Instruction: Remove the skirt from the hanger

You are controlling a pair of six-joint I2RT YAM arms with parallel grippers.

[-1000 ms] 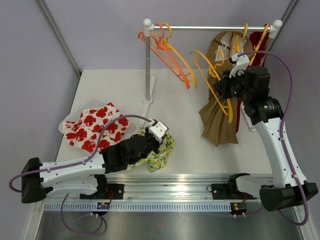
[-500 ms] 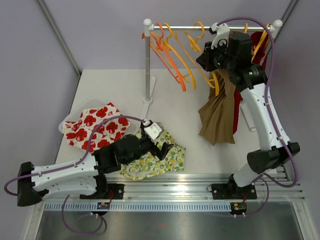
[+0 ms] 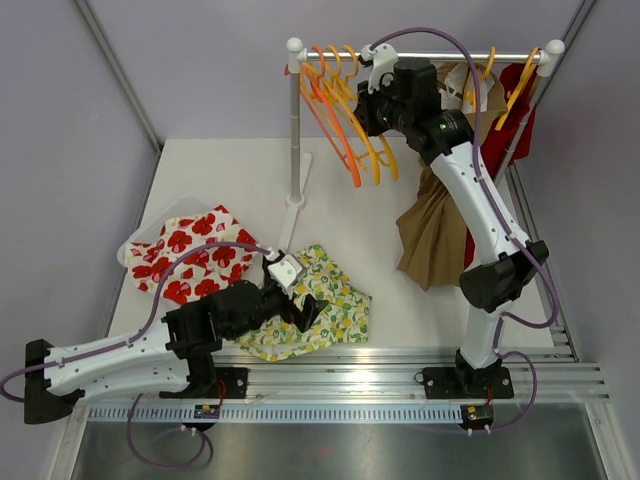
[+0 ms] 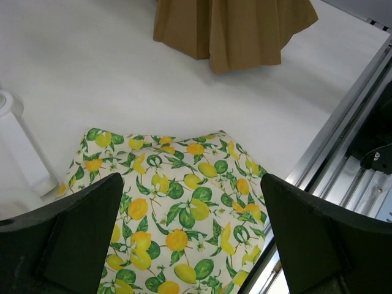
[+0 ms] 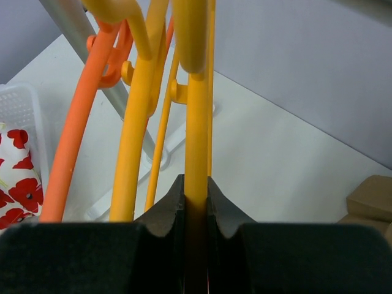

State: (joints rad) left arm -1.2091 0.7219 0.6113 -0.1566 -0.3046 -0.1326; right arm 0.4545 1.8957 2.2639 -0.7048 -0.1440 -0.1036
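Observation:
My left gripper will next lower its open fingers to the right in the top view, onto the flat-lying lemon-print skirt's side below.
The lemon-print skirt (image 3: 335, 305) (image 4: 177, 202) lies spread flat on the table near its front edge. My left gripper (image 3: 298, 303) (image 4: 193, 236) hovers just above it, jaws wide open with nothing between them. High at the rail (image 3: 440, 57), my right gripper (image 3: 372, 110) (image 5: 196, 202) is shut on a bare yellow hanger (image 3: 378, 150) (image 5: 196, 122), which hangs among the other empty hangers. A brown pleated skirt (image 3: 432, 235) (image 4: 233, 27) still hangs from the rail to the right of that arm.
Orange hangers (image 3: 325, 100) (image 5: 79, 128) crowd the rail's left end by the rack post (image 3: 295, 130). A red garment (image 3: 522, 100) hangs at the far right. A white basket (image 3: 140, 245) holding poppy-print cloth (image 3: 190, 255) sits at the left.
My left gripper opened and let go of the lemon-print skirt, which spread flat; the arm drew back left. My right arm carried the yellow hanger left along the rail.

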